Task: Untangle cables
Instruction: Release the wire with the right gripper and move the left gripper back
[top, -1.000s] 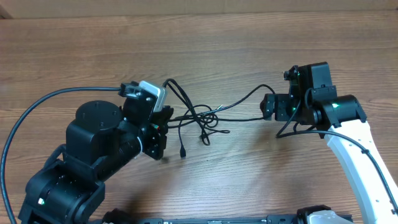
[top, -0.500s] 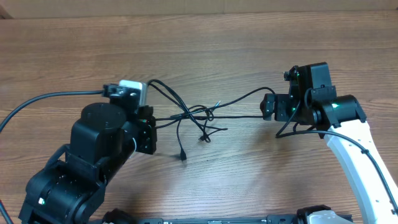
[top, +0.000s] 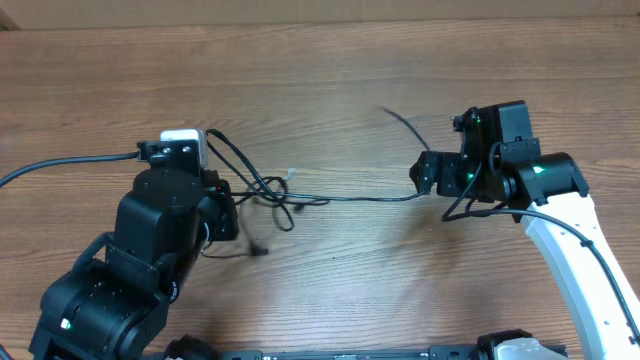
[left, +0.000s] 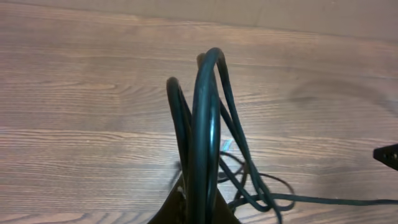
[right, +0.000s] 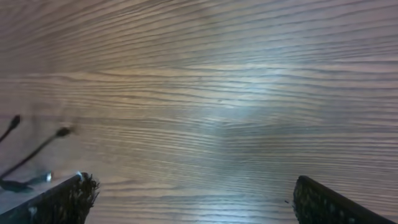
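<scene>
The left gripper lifts, turns and carries the bunched loops toward the right gripper next, then opens and lets them drop from up high, since the table (top: 342, 203) (left: 317, 196) between the arms is clear but for the cables.
The cables (top: 262, 188) are thin black cords bunched just right of my left gripper (top: 225, 205). One strand (top: 360, 198) runs taut-looking to the right, toward my right gripper (top: 425, 172). A blurred loose cable end (top: 400, 120) lies up-left of the right gripper. In the left wrist view, my left gripper (left: 199, 208) is shut on several cable loops (left: 205, 124) that rise between the fingers. In the right wrist view, my right gripper (right: 189, 199) is wide open with nothing between its fingers. Three cable ends (right: 62, 132) show at its far left.
A thick black arm wire (top: 60, 165) curves off to the left edge. The left arm's black body (top: 130, 270) fills the front left. The right arm's white link (top: 570, 250) runs down the front right. The wooden table's far edge (top: 320, 22) is at the top.
My left gripper has pulled left with the cable bunch, drawing the tangle out into a long strand. A cable end near the right gripper has flicked loose. The right arm has barely moved.
</scene>
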